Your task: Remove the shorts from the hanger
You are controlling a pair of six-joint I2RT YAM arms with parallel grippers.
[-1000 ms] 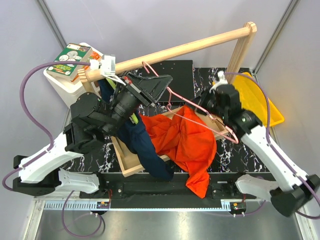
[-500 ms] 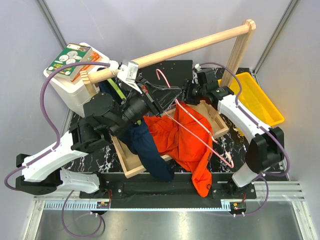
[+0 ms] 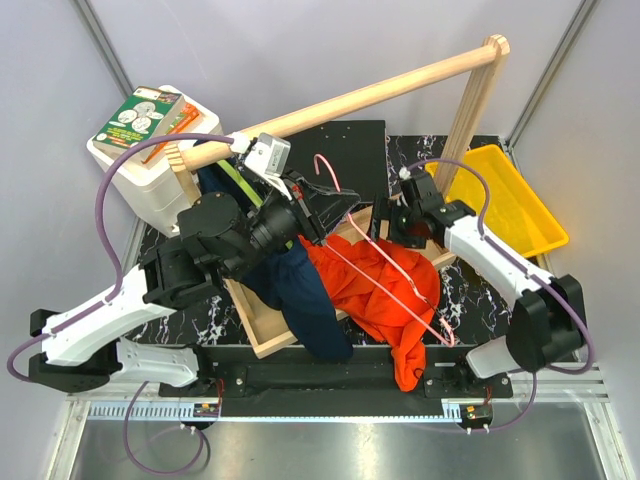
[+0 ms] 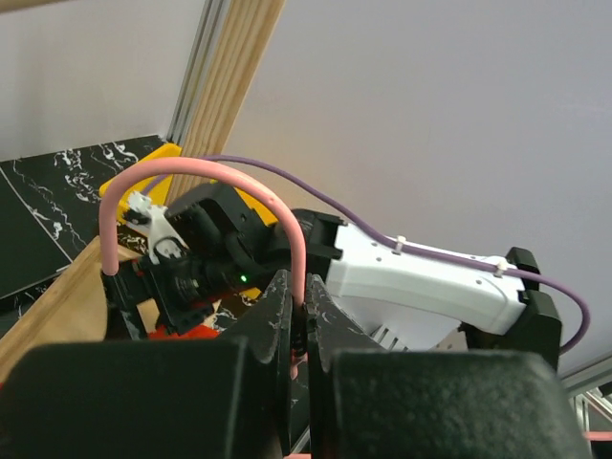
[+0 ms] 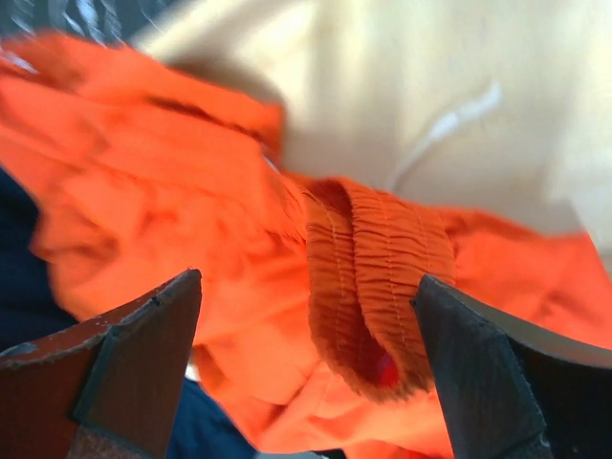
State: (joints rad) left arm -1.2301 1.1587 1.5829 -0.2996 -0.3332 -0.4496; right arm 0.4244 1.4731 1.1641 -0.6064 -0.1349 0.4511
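Note:
My right gripper will next move down and shift to the left in the top view onto the ribbed waistband fold (image 5: 378, 277), which stands up between my open fingers.
The pink wire hanger (image 3: 385, 285) lies slanted across the bright orange shorts (image 3: 400, 300), which are heaped over the wooden tray's right end and hang past the table's front edge. My left gripper (image 3: 330, 208) is shut on the hanger's neck (image 4: 298, 287), just under the hook (image 4: 191, 177). The right gripper (image 3: 378, 222) hovers open over the orange heap. In the right wrist view, the orange shorts' ribbed waistband fold (image 5: 378, 277) sits between the spread fingertips (image 5: 163, 325), untouched by either. The dark navy shorts (image 3: 305, 295) hang from near the rail's left end, yellow-green strip (image 3: 233, 180) on top.
A wooden rail (image 3: 370, 95) on a post (image 3: 470, 110) crosses above the table. The wooden tray (image 3: 255, 335) lies under the cloth. A yellow bin (image 3: 505, 205) is at the right. A white box (image 3: 135, 165) with a green book (image 3: 135, 115) is at the back left.
The right gripper has opened and swung left and down from the hanger's right end to above the orange shorts. The left arm has turned the hanger; the orange cloth has sagged lower.

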